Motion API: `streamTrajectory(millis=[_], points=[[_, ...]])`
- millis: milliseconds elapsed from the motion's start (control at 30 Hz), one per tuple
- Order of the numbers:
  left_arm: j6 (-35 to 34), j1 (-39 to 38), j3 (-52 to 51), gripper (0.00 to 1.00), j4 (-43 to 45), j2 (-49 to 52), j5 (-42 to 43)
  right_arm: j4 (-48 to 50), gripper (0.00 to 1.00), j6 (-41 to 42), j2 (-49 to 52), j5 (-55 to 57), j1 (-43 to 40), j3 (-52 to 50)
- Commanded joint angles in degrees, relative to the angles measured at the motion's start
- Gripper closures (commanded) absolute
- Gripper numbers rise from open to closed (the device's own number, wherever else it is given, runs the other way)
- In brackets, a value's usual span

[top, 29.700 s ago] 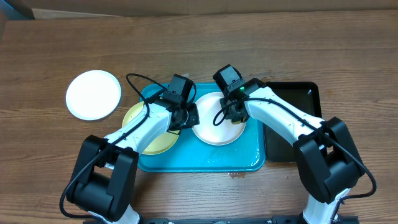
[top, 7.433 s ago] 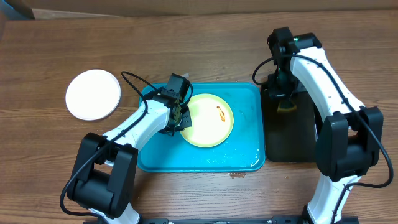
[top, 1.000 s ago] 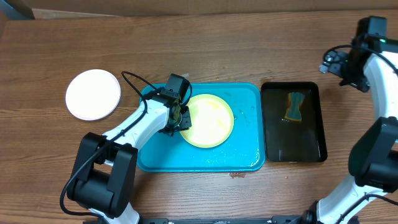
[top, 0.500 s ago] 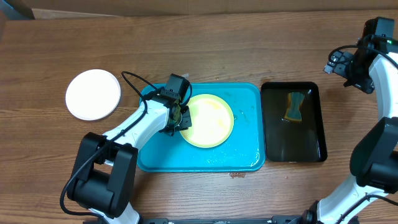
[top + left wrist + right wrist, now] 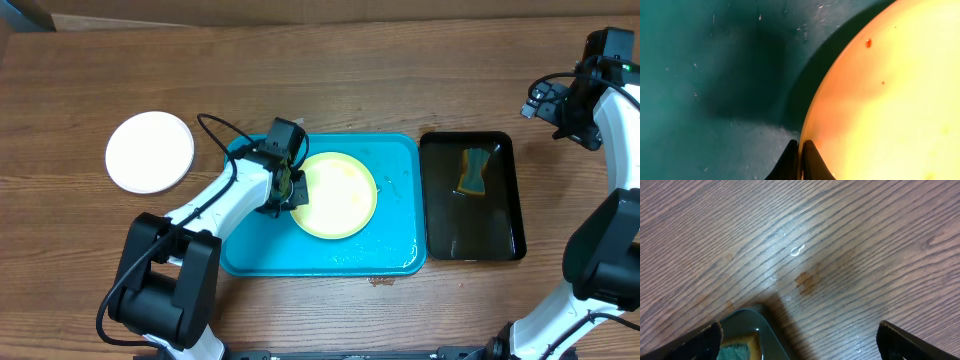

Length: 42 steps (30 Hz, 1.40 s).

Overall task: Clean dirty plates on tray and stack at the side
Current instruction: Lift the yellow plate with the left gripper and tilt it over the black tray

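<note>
My left gripper needs to go up, carry its plate over the white plate (image 5: pixel 150 152), then go down and release it on top, because the white plate is outside the tray.
A pale yellow-green plate (image 5: pixel 338 194) lies in the turquoise tray (image 5: pixel 300 262). My left gripper (image 5: pixel 290 192) is shut on the left rim of this plate. In the left wrist view both dark fingers (image 5: pixel 800 161) pinch the plate's edge (image 5: pixel 890 100) above the wet tray floor (image 5: pixel 715 75), and a small orange speck (image 5: pixel 868 43) sits on the plate. A white plate (image 5: pixel 150 152) rests on the table at the left, outside the tray. My right gripper (image 5: pixel 558 112) hangs open over bare table at the far right, holding nothing.
A narrow black tray (image 5: pixel 500 230) stands right of the turquoise one, with a sponge (image 5: pixel 475 170) lying in its water. The right wrist view shows that tray's corner (image 5: pixel 770 335), the sponge (image 5: pixel 737 350) and water drops on the wood.
My left gripper's jaws have shut onto the yellow-green plate's rim. My right arm rose and moved far to the right, its gripper opening wide, then held still.
</note>
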Motion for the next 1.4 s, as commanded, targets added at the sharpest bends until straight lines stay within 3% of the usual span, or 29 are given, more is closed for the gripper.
streamTrajectory(millis=[0,367,767,1033,1367], points=[[4.63,-0.02,8.57,0.96,-2.97,0.68,-0.42,0.15,0.0,0.22,-1.09,-0.04,0.07,1.03],[9.53,-5.79,28.74,0.96,-8.07,0.68,-10.38,0.15,0.0,0.22,-1.11,-0.04,0.07,1.03],[15.04,-21.4,30.51,0.96,1.84,0.7,-25.05,6.16,0.0,-0.02,-1.09,1.73,-0.2,1.03],[23.71,-31.82,30.51,0.96,6.12,0.7,-40.5,7.63,0.0,0.02,-1.05,-1.53,-5.86,1.03],[42.14,-41.62,30.51,0.96,19.52,0.7,-52.5,7.69,0.0,0.02,-1.05,-1.53,-7.39,1.03]])
